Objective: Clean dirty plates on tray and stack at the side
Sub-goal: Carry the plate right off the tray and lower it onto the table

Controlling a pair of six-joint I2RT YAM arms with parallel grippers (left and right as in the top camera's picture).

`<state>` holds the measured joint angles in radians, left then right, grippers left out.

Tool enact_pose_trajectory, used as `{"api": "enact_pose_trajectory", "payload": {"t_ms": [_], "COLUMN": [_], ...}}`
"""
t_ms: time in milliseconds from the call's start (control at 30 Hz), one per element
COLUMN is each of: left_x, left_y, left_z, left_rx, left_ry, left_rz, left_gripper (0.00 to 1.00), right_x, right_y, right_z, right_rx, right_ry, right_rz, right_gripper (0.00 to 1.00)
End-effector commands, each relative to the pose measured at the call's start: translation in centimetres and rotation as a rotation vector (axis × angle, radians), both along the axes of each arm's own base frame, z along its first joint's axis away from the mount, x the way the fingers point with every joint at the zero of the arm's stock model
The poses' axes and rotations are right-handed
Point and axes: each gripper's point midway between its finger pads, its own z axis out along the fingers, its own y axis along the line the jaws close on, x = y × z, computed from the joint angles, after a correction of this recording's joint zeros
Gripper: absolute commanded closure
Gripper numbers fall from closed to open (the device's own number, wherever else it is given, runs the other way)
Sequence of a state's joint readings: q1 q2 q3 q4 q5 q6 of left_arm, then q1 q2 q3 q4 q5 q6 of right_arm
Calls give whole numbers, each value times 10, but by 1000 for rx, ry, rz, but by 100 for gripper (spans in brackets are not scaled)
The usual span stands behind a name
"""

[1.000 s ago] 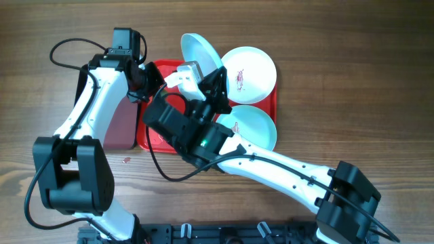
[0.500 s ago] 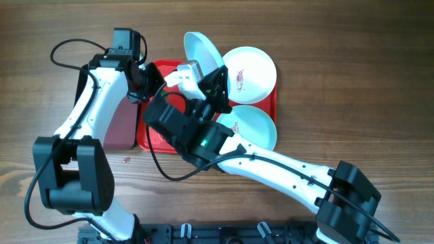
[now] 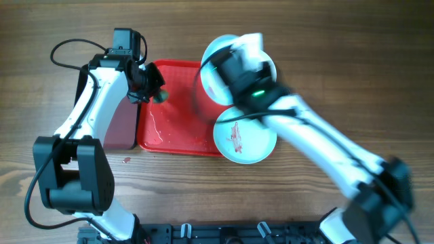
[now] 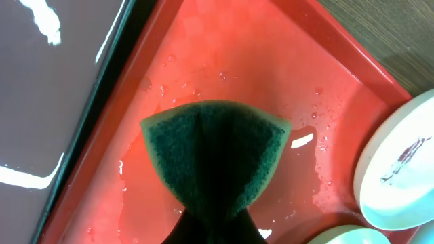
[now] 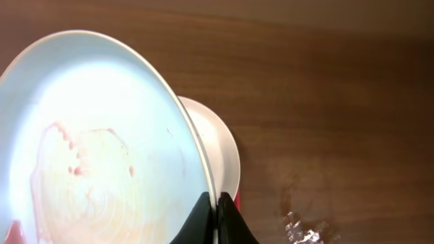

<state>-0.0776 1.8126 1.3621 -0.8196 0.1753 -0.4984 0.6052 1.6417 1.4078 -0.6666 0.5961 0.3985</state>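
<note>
My right gripper carries the pale blue-green plate to the right in the overhead view next and down onto the bare wood beside the red tray.
The red tray lies at mid-table, wet and smeared; it also shows in the left wrist view. My left gripper is shut on a green sponge just above the tray's left part. My right gripper is shut on the rim of the pale blue-green plate, which is tilted and faintly smeared. That plate hangs over a white plate at the tray's back right. Another plate with red smears lies at the tray's front right corner.
A dark maroon tray with a black rim lies against the red tray's left side, also in the left wrist view. Bare wood table surrounds the trays. A small red spot marks the wood in front.
My right arm has swung off the tray's middle to the back right with the pale blue-green plate, uncovering the smeared front plate. My left arm and sponge have stayed put.
</note>
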Motion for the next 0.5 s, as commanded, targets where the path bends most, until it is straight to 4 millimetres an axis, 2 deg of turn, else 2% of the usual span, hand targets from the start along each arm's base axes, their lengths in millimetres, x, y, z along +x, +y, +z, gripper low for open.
{"api": "enact_pose_trajectory", "payload": {"t_ms": [0,133,167,200,267,367,467], "left_x": [-2,-2,-2,-2,-2,-2,-2], "left_y": [3,3,3,3,3,3,3], "left_z": [-7,-7,-7,-7,-7,-7,-7], "left_rx": [32,32,32,32,32,33,33], "left_ry": [12,12,12,12,12,11,11], "left_rz": [-13,-13,-13,-13,-13,-17,-17], "left_gripper": [96,96,96,96,96,96,96], "right_x": [-10,-13,-18,-22,-30,-43,-55], "right_y": [-35,-117,-151,-173,-207,-246,-269], "right_z": [26,9,-1,-8,-27,-62,-101], "right_rx": [356,449,455,453,457,474,501], "right_ry": [89,185,207,217,241,280,323], "right_rz": [18,-163,-253,-317,-415,-552,-657], "right_gripper": [96,96,96,96,96,96,96]}}
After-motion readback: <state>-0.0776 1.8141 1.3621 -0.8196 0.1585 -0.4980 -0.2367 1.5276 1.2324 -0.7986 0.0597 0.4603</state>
